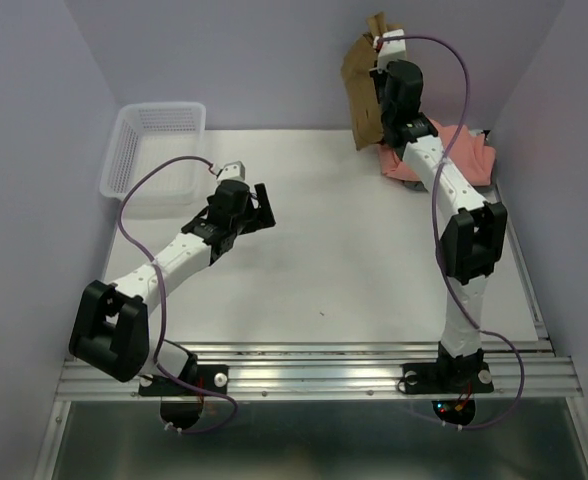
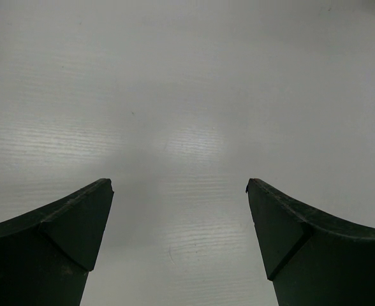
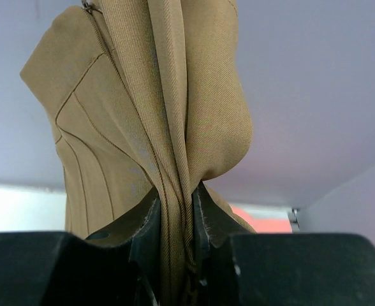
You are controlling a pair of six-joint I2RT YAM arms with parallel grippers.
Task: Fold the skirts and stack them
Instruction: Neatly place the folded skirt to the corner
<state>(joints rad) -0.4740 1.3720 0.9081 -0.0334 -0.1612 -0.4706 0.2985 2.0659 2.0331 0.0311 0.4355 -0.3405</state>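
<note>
I will next swing the olive-brown skirt to the right in the top view with my right gripper, then lower it over that pink skirt [image 1: 461,156] [image 3: 267,222].
My right gripper [image 1: 379,50] is raised high at the back right and is shut on the olive-brown pleated skirt [image 1: 364,95], which hangs from it. In the right wrist view the cloth [image 3: 143,127] is bunched between the jaws of the right gripper [image 3: 176,197]. The salmon-pink skirt [image 1: 474,155] lies in a heap on the table below the right arm, with a bit of grey cloth [image 1: 471,131] at its far edge. My left gripper [image 1: 264,208] is open and empty over bare table left of centre; in the left wrist view [image 2: 180,185] only white table shows between its fingers.
A white mesh basket [image 1: 154,150] stands at the back left corner of the table [image 1: 314,260]. Lilac walls close in the back and both sides. A metal rail runs along the near edge with both arm bases.
</note>
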